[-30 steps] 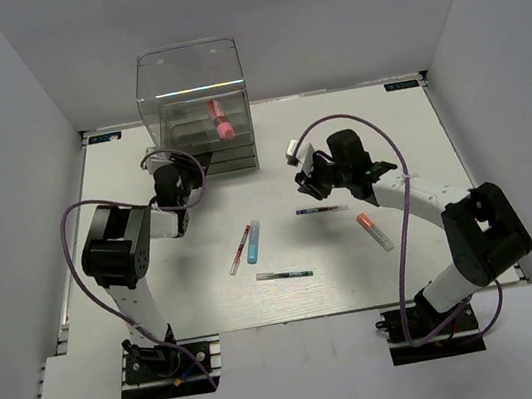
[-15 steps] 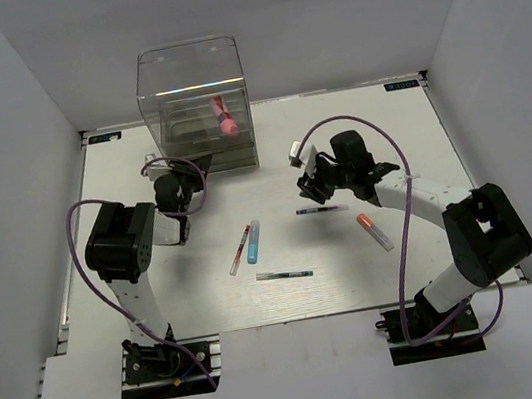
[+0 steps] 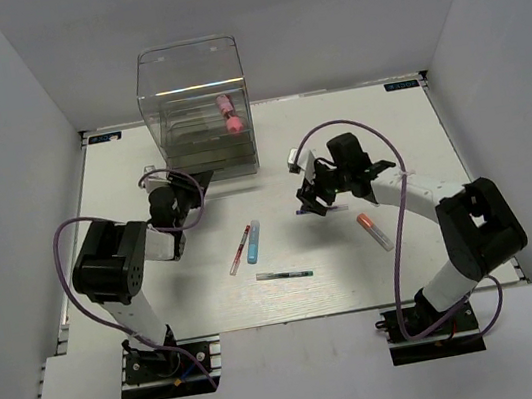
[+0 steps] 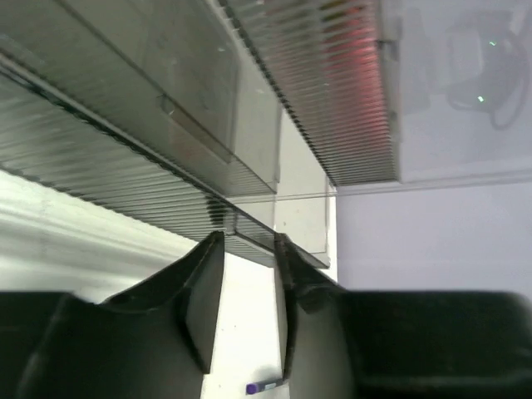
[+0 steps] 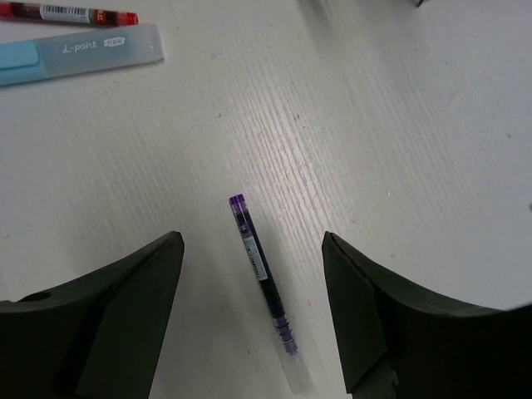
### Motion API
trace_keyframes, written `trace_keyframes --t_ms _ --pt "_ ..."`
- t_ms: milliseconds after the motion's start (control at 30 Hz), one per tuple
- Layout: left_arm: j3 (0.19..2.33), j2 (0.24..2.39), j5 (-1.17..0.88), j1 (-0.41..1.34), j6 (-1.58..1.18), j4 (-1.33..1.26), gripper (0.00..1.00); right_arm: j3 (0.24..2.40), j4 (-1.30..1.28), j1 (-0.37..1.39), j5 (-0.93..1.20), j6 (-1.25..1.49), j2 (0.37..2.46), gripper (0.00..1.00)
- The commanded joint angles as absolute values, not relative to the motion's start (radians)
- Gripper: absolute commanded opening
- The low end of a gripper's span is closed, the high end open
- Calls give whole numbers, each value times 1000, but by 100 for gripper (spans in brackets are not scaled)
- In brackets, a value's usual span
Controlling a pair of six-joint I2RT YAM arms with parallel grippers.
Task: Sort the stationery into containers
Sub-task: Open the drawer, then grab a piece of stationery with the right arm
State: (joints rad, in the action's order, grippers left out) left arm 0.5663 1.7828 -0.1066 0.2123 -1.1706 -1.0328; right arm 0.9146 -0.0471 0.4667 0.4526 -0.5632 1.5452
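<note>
The dark purple pen already lies lengthwise between my right gripper's open fingers, so I should lower my right gripper onto the pen's labeled body and close there.
The tall clear box stands at the back left with the pink tube inside. My left gripper is at the box's base, its narrow-set fingers closed on the front lip of the lowest drawer. My right gripper is open and hovers low over the dark purple pen, which lies on the table between its fingers. The red pen, the light-blue marker, the teal pen and the orange-capped marker lie on the table.
White walls close in the table at the left, back and right. The light-blue marker and red pen lie just beyond the right gripper. The purple pen's tip shows in the left wrist view.
My left arm has drawn back toward me with its gripper at the box's base, and the drawer front has come forward. My right gripper has shifted slightly down over the purple pen.
</note>
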Motion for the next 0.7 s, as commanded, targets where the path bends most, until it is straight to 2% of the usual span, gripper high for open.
trace_keyframes --t_ms 0,100,267,500,667 --pt "612 1752 -138 210 -1114 -902 43 979 -115 462 477 -600 1583 74" --pt "624 1727 -147 210 -1103 -841 61 994 -155 462 480 -645 1615 74" --pt "624 1620 -147 210 -1016 -714 76 1028 -239 462 485 -745 1670 74" --pt "569 1465 -118 210 -927 -548 77 1100 -363 465 466 -885 1775 70" --pt "575 1329 -109 210 -812 -277 77 1115 -403 466 434 -963 1821 55"
